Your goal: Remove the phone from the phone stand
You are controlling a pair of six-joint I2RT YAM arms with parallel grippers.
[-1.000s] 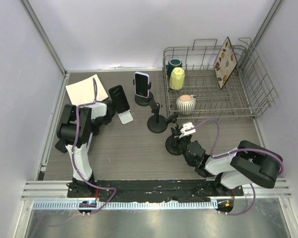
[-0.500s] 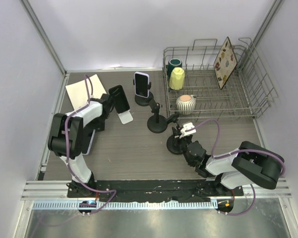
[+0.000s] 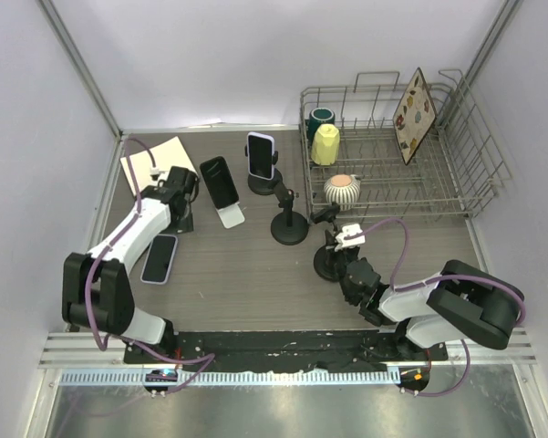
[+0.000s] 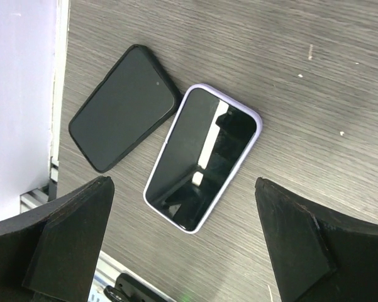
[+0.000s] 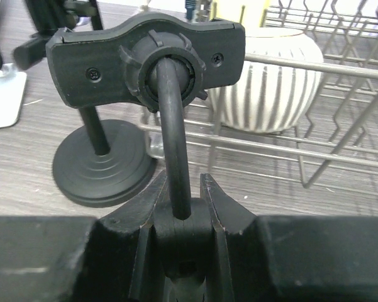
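Note:
I should next move my right gripper outward and to the right in the top view and take the clamp's stem toward the dish rack [image 5: 314, 119], because the clamp head is empty.
A lavender-cased phone [image 4: 203, 157] lies flat, screen up, on the table [image 4: 314, 75]; in the top view this phone [image 3: 160, 258] sits near the left edge. My left gripper [image 4: 182, 182] hovers above it, open wide, touching nothing. A black phone [image 4: 124, 107] lies flat beside it, nearer the wall. My right gripper [image 5: 182, 179] is shut on the bent stem of a black phone stand [image 5: 144, 63], whose clamp head is empty. In the top view that stand [image 3: 331, 263] is to the left of the right gripper [image 3: 348, 272].
Another black stand [image 3: 290, 224] is also empty. A black phone leans on a white stand [image 3: 221, 187], and a lavender phone [image 3: 260, 155] is upright on a further stand. The wire dish rack [image 3: 456, 182] holds cups and a striped bowl [image 5: 264, 82]. A tan sheet [image 3: 155, 162] lies far left.
My left jaws have opened wide and the left arm has risen a little over the near-left table, its elbow swinging out toward the near-left corner. The lavender phone now shows lying flat there. The right gripper and its stand shifted slightly right.

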